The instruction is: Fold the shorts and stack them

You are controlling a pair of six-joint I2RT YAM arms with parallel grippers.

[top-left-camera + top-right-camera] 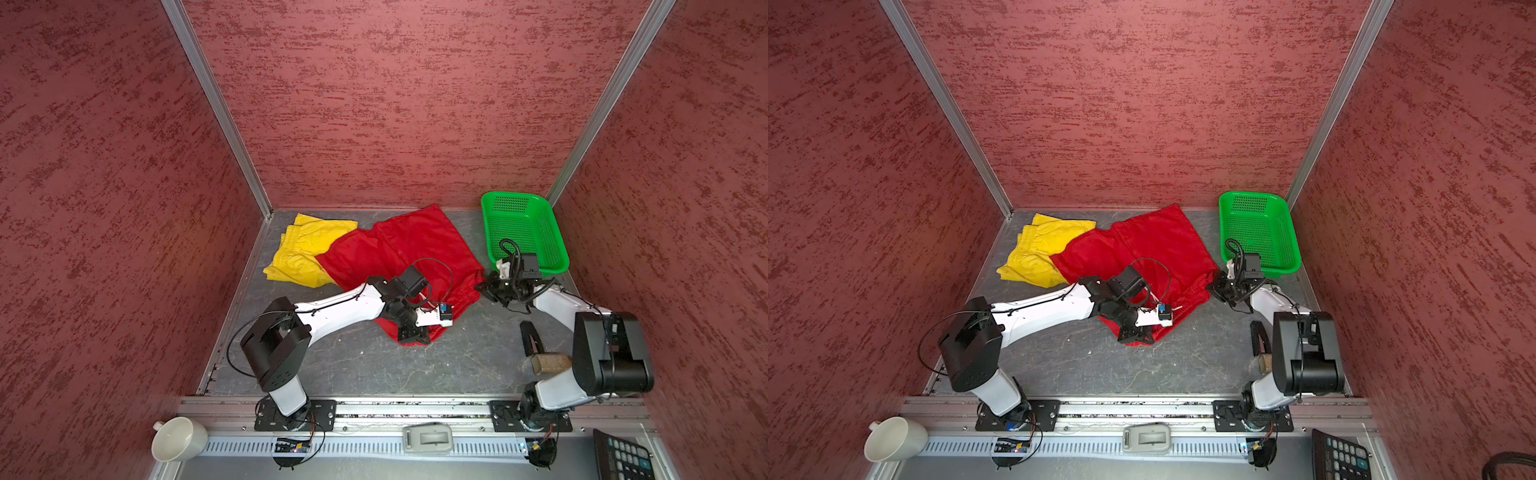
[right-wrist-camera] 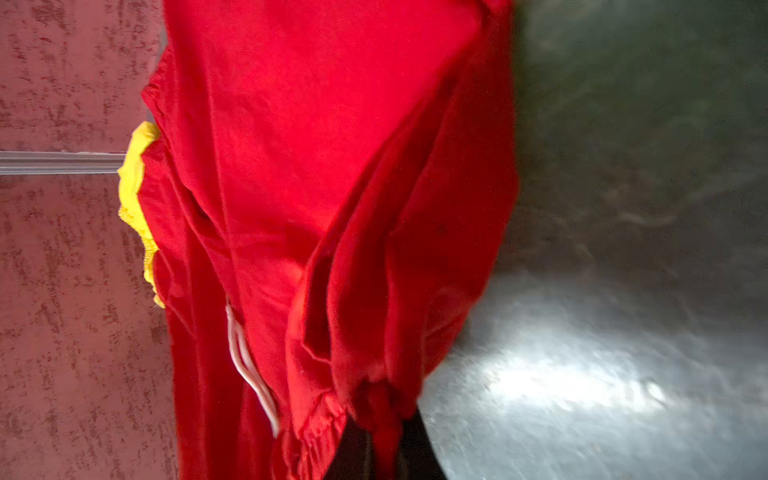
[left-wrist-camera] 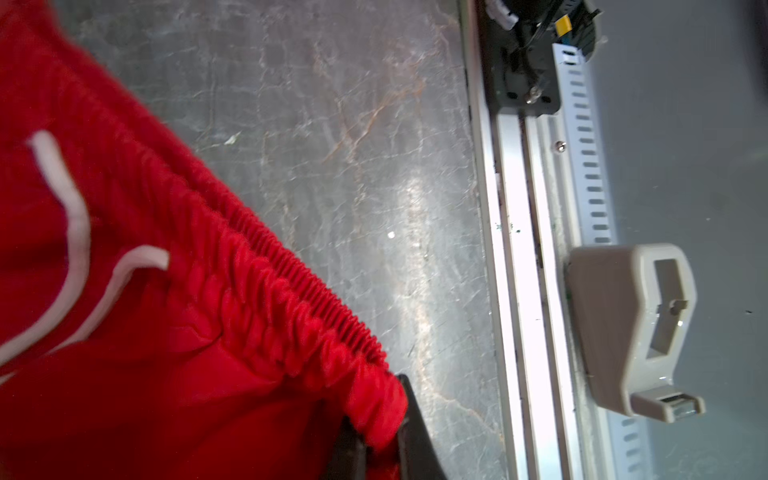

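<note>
The red shorts' leg edge beside the green basket lies outward of my right gripper. So my gripper will next carry the waistband corner outward along that edge and let it go.
The red shorts lie spread on the grey table, one leg overlapping the yellow shorts at the back left. My left gripper is shut on the gathered waistband's near corner. My right gripper is shut on the waistband's right corner. The left wrist view shows the red shorts with a white drawstring. In the right wrist view the red shorts hang in folds, with a strip of yellow shorts behind.
An empty green basket stands at the back right, just behind the right wrist. A brown block and a black object lie by the right arm. A white cup, grey device and calculator sit beyond the front rail.
</note>
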